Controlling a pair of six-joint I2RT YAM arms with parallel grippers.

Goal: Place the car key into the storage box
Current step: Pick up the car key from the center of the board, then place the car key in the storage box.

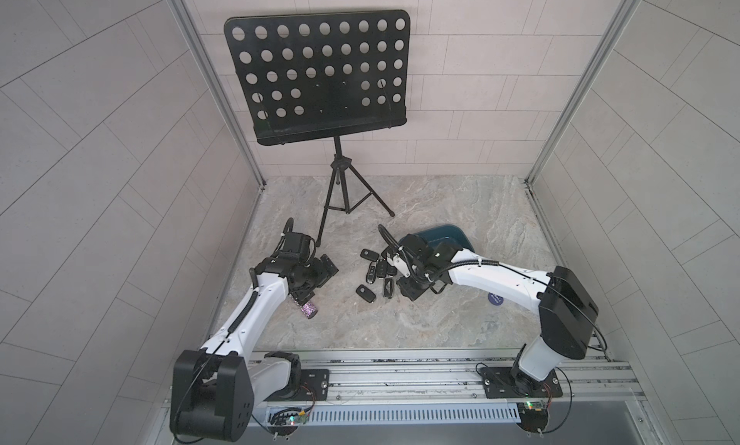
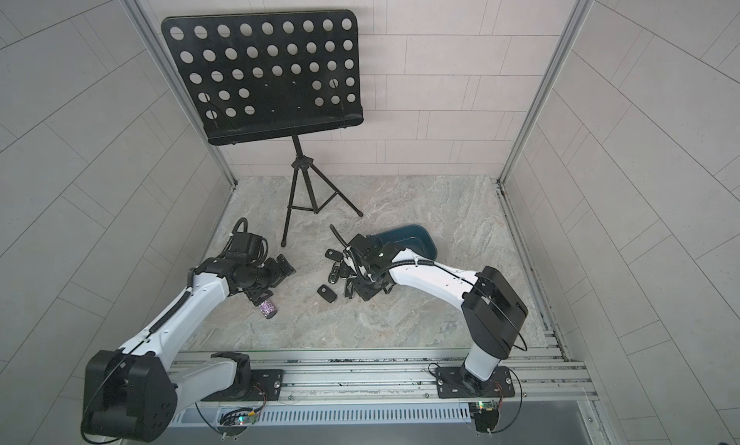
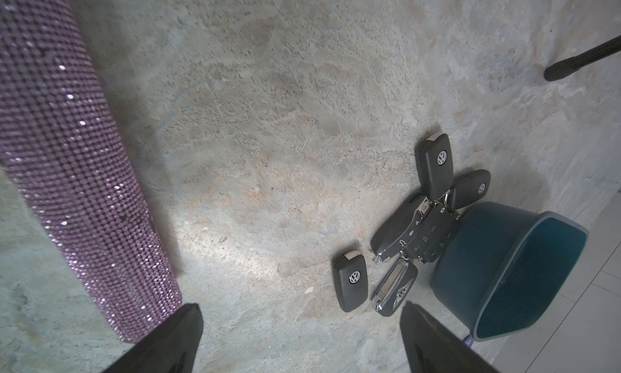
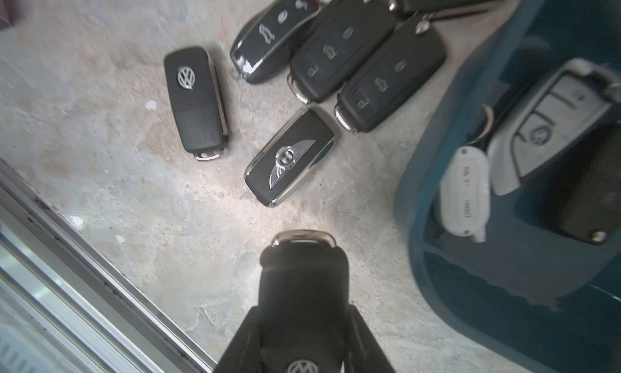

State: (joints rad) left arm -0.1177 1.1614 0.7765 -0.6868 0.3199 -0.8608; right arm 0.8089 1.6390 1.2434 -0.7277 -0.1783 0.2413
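The gripped key hangs beside the storage box (image 4: pixel 415 186), so my right gripper should next move outward over the storage box's rim, then down to the bare bottom of the box, and let go of the key.
In the right wrist view my right gripper (image 4: pixel 304 309) is shut on a black car key (image 4: pixel 304 280) with a VW badge and a chrome end. It hangs over the stone table beside the dark teal storage box (image 4: pixel 415 186). The box, also seen in both top views (image 1: pixel 442 231) (image 2: pixel 406 238), holds a silver key (image 4: pixel 554 119) with a white tag (image 4: pixel 465 190). Several more black keys (image 1: pixel 376 268) lie in a cluster left of the box, among them a VW key (image 4: pixel 196 102) and a winged-badge key (image 4: pixel 289 156). My left gripper (image 3: pixel 299 321) stands open over bare table, apart from the keys.
A purple glittery cylinder (image 1: pixel 308 308) lies by my left arm. A black music stand (image 1: pixel 320 74) on a tripod stands at the back, one leg foot (image 3: pixel 557 70) reaching toward the keys. A blue round sticker (image 1: pixel 495 298) sits under my right arm. A metal rail (image 4: pixel 84 253) edges the table front.
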